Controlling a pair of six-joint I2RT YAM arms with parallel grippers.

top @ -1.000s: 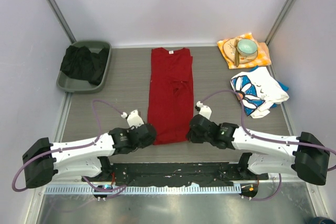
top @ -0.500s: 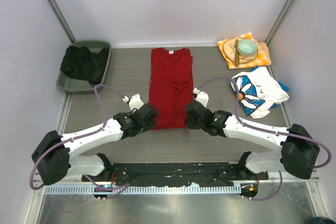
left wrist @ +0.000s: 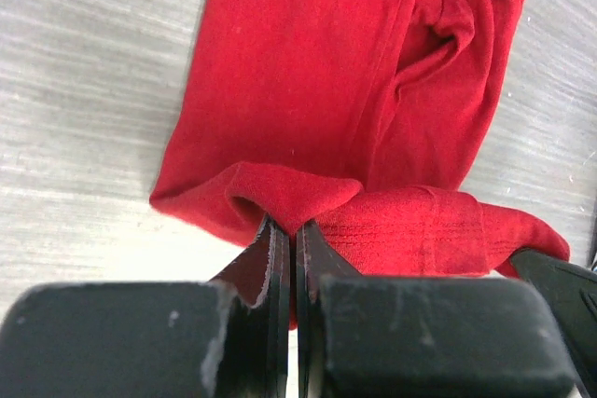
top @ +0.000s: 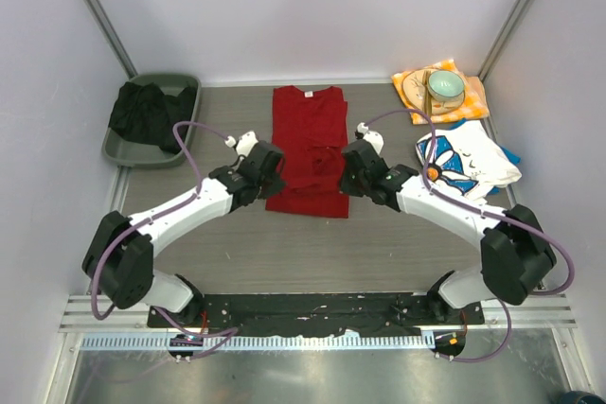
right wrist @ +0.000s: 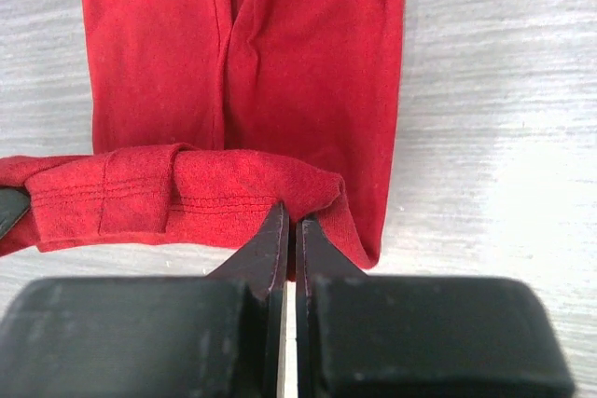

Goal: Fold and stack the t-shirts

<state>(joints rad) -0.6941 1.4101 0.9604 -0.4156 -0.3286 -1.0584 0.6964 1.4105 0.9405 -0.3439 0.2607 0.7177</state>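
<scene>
My right gripper carries the hem's corner outward along the t-shirt and down onto the t-shirt's middle (top: 338, 149) (right wrist: 370, 12) next. The hem is still raised close to the t-shirt's near fold.
The red t-shirt (top: 309, 139) lies in the middle of the table as a long strip, its near end lifted and folded back over itself. My left gripper (top: 269, 169) is shut on the left corner of its hem (left wrist: 289, 195). My right gripper (top: 348, 169) is shut on the right corner of the hem (right wrist: 298, 195). Both hold the hem over the shirt's middle. The white t-shirt with the blue-and-white daisy print (top: 466, 166) lies crumpled at the right, with blue cloth under it.
A dark green tray (top: 122, 147) holding black cloth stands at the back left. An orange-yellow cloth (top: 473, 101) with a bowl (top: 445, 87) lies at the back right. Metal posts rise at both back corners.
Both grippers have carried the red shirt's hem away from the near edge toward the back, folding the shirt's lower part up over itself. The arms have stretched forward.
</scene>
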